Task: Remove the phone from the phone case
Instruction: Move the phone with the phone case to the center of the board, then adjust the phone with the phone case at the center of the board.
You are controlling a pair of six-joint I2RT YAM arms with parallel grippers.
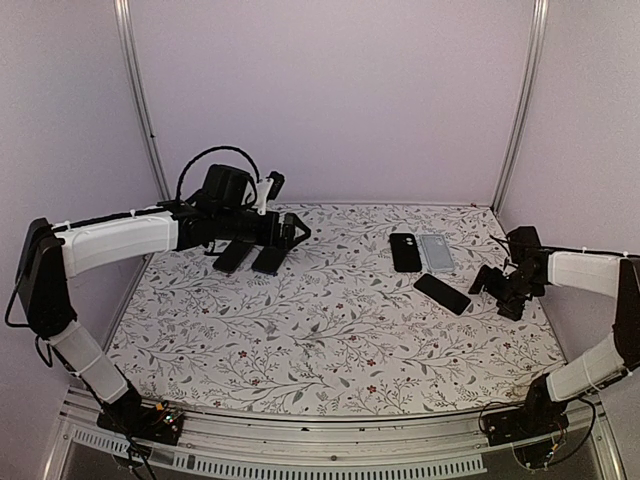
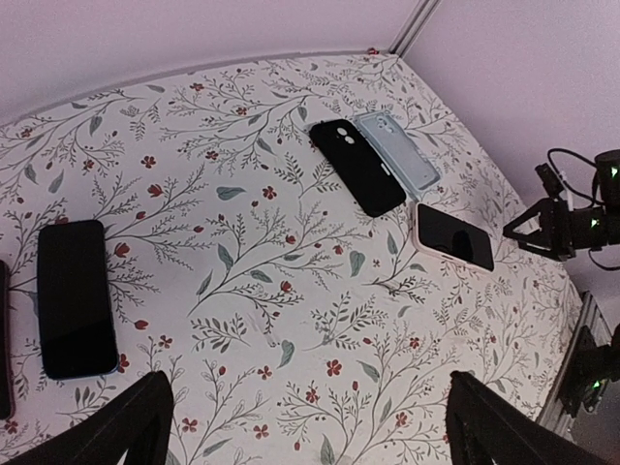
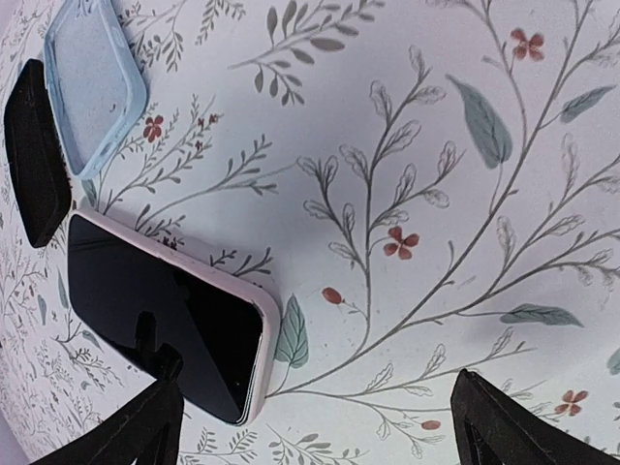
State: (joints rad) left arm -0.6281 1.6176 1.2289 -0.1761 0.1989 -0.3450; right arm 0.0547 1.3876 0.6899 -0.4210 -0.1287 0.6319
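My right gripper goes left in the top view next, turns and lowers astride the pink case's nearest end [image 1: 462, 304] [image 3: 254, 360], since the case lies at an angle to its open fingers.
A dark-screened phone [image 3: 160, 310] lies face up in a pale pink phone case [image 3: 260, 334] on the flowered table, right of middle in the top view [image 1: 442, 293] and also in the left wrist view [image 2: 453, 235]. My right gripper [image 3: 315, 387] hovers open just to its right, the left finger [image 3: 136, 426] over the phone's near corner and nothing between the fingers. In the top view that gripper [image 1: 492, 283] sits beside the phone. My left gripper [image 1: 295, 232] hangs open high over the back left [image 2: 308, 387], far from the cased phone.
A black phone [image 1: 405, 252] lies back up beside a light blue case with nothing in it [image 1: 436, 252], just behind the cased phone. Two more dark phones [image 1: 232, 257] [image 1: 268, 260] lie under the left arm. White walls close the back and sides.
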